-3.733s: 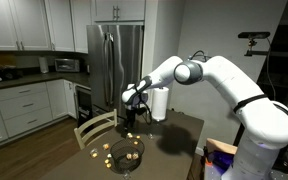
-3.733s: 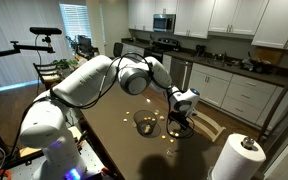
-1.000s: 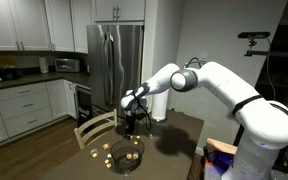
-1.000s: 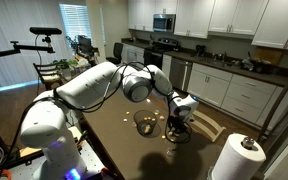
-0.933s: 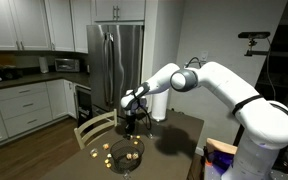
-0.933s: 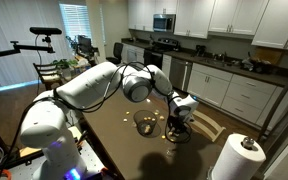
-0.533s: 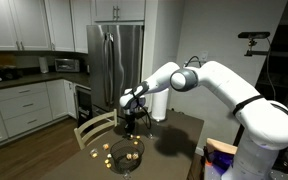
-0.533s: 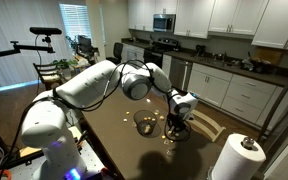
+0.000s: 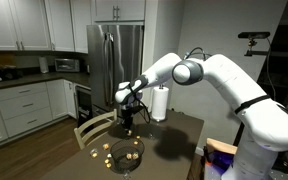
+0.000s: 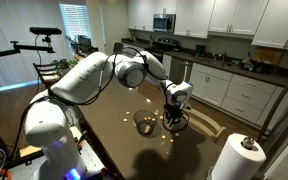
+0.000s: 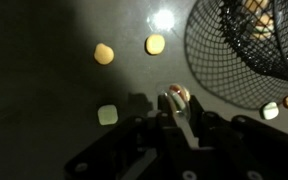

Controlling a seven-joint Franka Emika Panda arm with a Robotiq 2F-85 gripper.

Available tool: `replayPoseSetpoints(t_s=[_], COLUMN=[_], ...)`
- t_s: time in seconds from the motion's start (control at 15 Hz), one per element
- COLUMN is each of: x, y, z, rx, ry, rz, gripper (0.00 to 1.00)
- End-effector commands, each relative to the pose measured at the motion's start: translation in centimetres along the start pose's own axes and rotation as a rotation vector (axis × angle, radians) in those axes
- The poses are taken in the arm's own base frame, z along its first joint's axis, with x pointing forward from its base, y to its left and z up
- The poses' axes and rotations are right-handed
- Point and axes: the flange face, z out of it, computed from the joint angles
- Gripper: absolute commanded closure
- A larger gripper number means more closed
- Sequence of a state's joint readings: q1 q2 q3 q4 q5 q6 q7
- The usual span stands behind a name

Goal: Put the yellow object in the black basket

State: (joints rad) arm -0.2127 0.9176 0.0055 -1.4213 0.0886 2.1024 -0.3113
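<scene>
The red-brown and white object goes toward the upper right in the wrist view next, over the black basket's open middle, since it still hangs outside the basket's rim.
In the wrist view my gripper (image 11: 176, 102) is shut on a small red-brown and white object (image 11: 174, 93), which shows between the fingertips above the dark table. The black basket (image 11: 246, 48), made of thin wire mesh, fills the upper right of that view, beside the held piece. In both exterior views the gripper (image 9: 128, 116) (image 10: 171, 114) hangs a little above the table, close to the basket (image 9: 124, 154) (image 10: 145, 126). The held piece is too small to make out in the exterior views.
Loose yellow pieces (image 11: 104, 53) (image 11: 155, 44) and a pale one (image 11: 108, 114) lie on the dark table (image 9: 174, 135); more lie by the basket (image 11: 271, 110). A white paper-towel roll (image 9: 160, 103) (image 10: 235, 158) stands on the table. A wooden chair (image 9: 92, 130) sits at its edge.
The gripper has closed on the red-brown and white piece and risen from the table surface with it. The basket and loose pieces have not moved.
</scene>
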Motion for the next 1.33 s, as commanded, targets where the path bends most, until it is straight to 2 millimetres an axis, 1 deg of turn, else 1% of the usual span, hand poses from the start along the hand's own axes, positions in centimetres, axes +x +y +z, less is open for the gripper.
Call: replayPoseSetpoints(t_s=[0.0,0.13,0.2,0.33,0.47,0.73,0.87,1.0,1.07,1.13,1.27], x=[-2.6,-3.8,-4.4,-5.8,-7.1,-9.7,-10.7,-11.3,-11.6,-11.9,-12.5], y=[-3.3,-5.6,-6.6,-9.0,-11.3,-15.8,-17.5,-18.8,-19.4,-19.7,-20.2], z=[-2.3,-2.8,-3.6,-3.8,-3.5,-1.5,-0.4,0.5,1.1,1.4,2.1], rx=[-0.061,-0.085,-0.1,-0.129,-0.155,-0.187,-0.183,-0.196,-0.211,-0.223,-0.236], ry=[-0.026,-0.028,-0.027,-0.029,-0.031,-0.046,-0.028,0.032,0.052,0.072,0.097], rz=[0.011,0.0,-0.007,-0.023,-0.041,-0.101,-0.144,-0.186,-0.204,-0.215,-0.231], gripper=[0.92,0.92,0.92,0.92,0.92,0.92,0.92,0.91,0.53,0.53,0.41])
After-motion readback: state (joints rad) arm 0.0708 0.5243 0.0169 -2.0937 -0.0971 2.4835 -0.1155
